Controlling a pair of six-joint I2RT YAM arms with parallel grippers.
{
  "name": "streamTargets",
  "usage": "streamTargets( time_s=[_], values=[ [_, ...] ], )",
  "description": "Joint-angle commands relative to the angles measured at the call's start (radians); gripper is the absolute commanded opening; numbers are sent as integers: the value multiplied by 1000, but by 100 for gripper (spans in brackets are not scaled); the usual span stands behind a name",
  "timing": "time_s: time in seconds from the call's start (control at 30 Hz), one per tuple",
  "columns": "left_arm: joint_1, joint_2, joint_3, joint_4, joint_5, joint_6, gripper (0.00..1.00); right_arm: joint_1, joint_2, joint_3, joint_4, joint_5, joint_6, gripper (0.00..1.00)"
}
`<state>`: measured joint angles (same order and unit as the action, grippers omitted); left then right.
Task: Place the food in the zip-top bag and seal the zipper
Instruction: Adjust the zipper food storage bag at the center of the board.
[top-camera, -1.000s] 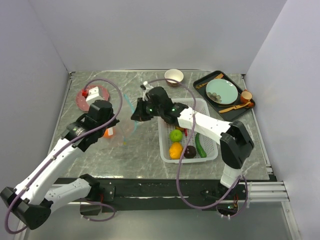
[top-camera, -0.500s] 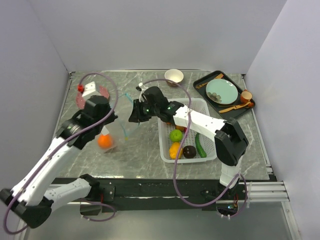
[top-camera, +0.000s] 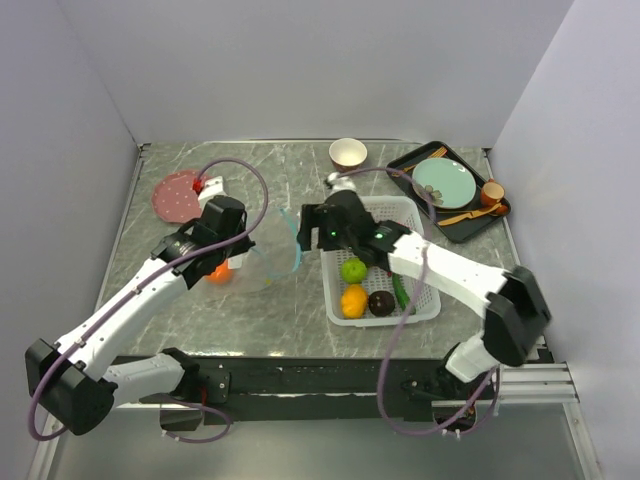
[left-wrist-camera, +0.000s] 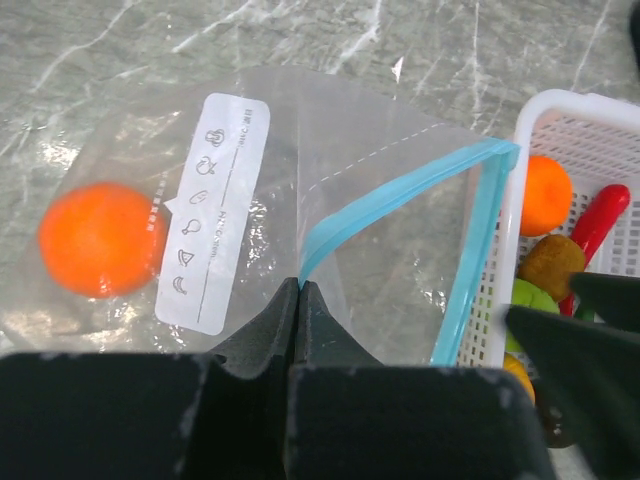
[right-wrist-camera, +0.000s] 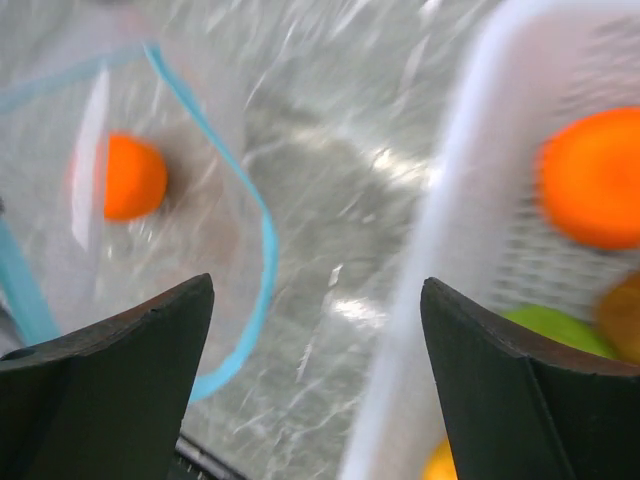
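Note:
Next, my open right gripper moves from the bag's opening over the basket's bag-side rim and down around the round green vegetable (top-camera: 352, 270), as it sits just inside.
The clear zip-top bag (left-wrist-camera: 300, 150) lies open on the marble top with one orange (left-wrist-camera: 100, 238) inside, beside its white label (left-wrist-camera: 212, 230). My left gripper (left-wrist-camera: 300, 284) is shut on the near edge of the teal zipper (left-wrist-camera: 400, 190), holding the mouth open toward the basket. From above, the left gripper (top-camera: 247, 243) sits at the bag's left side. My right gripper (right-wrist-camera: 315, 300) is open and empty, hovering between the bag's mouth and the white basket (top-camera: 417, 310). The rest of the food is in the basket: an orange (right-wrist-camera: 595, 180), a round green vegetable (top-camera: 352, 270), red chili (left-wrist-camera: 600, 225), kiwi (left-wrist-camera: 550, 265) and dark fruit (top-camera: 380, 302).
A pink plate (top-camera: 175, 197) lies at the back left. A small bowl (top-camera: 348, 152) stands at the back centre. A black tray (top-camera: 403, 160) at the back right carries a teal plate (top-camera: 445, 183), wooden spoons and a small brown cup (top-camera: 491, 192). Walls close in three sides.
My right gripper opened, then drew back right toward the basket. The left arm swung the bag rightward and lower.

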<state>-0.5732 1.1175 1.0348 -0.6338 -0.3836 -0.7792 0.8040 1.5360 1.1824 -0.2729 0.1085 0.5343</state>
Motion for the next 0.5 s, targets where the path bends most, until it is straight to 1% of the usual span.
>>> streamTargets(
  time_s=[0.0, 0.03, 0.13, 0.2, 0.3, 0.33, 0.47],
  values=[
    [3, -4, -15, 82, 34, 17, 1, -17, -140, -69, -38, 294, 41, 96],
    [3, -2, -16, 85, 37, 20, 1, -16, -158, -102, -51, 328, 59, 100],
    [3, 13, -18, 108, 55, 24, 1, -34, -204, -176, -74, 394, 124, 100],
    [3, 28, -13, 115, 63, 26, 1, -86, -206, -201, -87, 363, 142, 100],
    [3, 42, -13, 128, 72, 29, 1, -165, -185, -231, -103, 243, 147, 100],
    [3, 45, -15, 132, 78, 29, 1, -176, -180, -251, -83, 190, 142, 100],
    [3, 57, -19, 141, 87, 34, 1, -184, -162, -270, -58, 157, 148, 100]
  ],
)
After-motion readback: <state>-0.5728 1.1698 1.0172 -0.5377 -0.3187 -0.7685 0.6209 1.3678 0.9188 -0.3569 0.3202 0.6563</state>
